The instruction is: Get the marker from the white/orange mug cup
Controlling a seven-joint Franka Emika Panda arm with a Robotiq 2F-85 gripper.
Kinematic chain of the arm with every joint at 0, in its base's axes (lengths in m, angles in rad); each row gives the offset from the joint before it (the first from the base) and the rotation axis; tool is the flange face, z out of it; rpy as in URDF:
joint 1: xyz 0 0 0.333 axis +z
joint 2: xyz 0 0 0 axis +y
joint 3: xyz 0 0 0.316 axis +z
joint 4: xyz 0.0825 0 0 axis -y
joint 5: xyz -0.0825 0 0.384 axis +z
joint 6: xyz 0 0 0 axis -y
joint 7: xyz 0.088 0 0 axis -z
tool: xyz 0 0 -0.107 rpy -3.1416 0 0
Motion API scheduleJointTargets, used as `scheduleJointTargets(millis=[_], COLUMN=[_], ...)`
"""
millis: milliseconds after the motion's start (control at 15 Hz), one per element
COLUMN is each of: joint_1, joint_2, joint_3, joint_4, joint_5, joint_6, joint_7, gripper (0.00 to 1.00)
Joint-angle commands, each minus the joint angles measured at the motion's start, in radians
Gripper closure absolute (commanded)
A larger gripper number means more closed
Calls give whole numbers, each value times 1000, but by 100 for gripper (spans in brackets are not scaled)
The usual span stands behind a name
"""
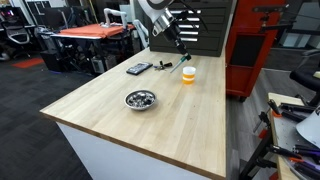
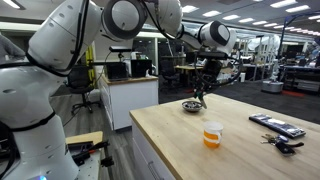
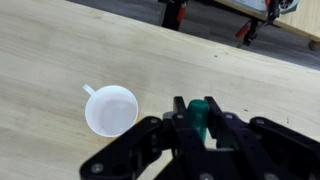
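Observation:
The teal-green marker will next come down in my gripper toward the metal bowl, onto the open bare wood of the table between bowl and mug cup.
The white/orange mug cup stands on the wooden table, also seen in an exterior view. In the wrist view the mug cup looks empty, white inside, to the left of the jaws. My gripper is shut on the teal-green marker, which stands end-on between the fingers. In both exterior views the gripper hangs above the table, lifted clear of the mug cup, with the marker pointing down from it.
A shiny metal bowl sits mid-table. A black flat device and a small bunch of keys lie near the mug cup. A red cabinet stands beyond the table.

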Motion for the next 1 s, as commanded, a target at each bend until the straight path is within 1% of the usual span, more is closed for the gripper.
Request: scheduleJointTargets(millis=[0,533,600,667,933], joint_1=[32,121,134,148,196], joint_2=[-27,-79,-94,-113,-198], joint_3=[-1,23,26,27,25], joint_4=[-106,-372,-410,-447,-572], joint_5=[13,69,72,67,52], joint_6=[118,331,345,354,329], joint_7=[107,322,347,367,466], gripper=[94,94,52,50,25])
